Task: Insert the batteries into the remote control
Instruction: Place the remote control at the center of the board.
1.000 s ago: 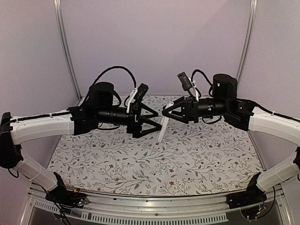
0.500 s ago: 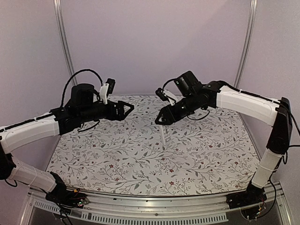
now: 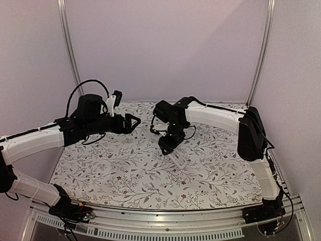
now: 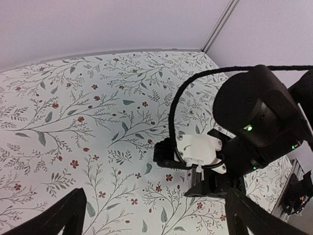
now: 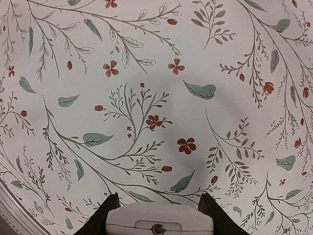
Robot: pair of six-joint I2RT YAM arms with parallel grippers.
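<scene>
The remote control will go down next in my right gripper to the bare floral cloth beneath its gripped end, and then I will open there.
The remote control (image 3: 178, 158) is a slim white bar, slanting down to the floral cloth at mid-table. My right gripper (image 3: 168, 144) is shut on its upper end. In the right wrist view the remote control's white end (image 5: 159, 221) fills the gap between the two dark fingers (image 5: 104, 216) at the bottom edge, with my right gripper (image 5: 157, 215) pointing straight down at the cloth. My left gripper (image 3: 134, 121) hovers to the left of it, open and holding nothing. In the left wrist view my left gripper (image 4: 154, 192) has its jaws spread wide over bare cloth. The batteries are out of view.
The floral cloth (image 3: 120, 170) covers the table. Metal posts (image 3: 70, 55) stand at the back corners and a rail (image 3: 165, 221) runs along the near edge. The right arm's wrist and white camera mount (image 4: 200, 149) hang close in front of the left gripper.
The right arm has swung left and down, bringing the remote towards the cloth but still above it. The left arm pulled back to the left with open jaws, then stayed put.
</scene>
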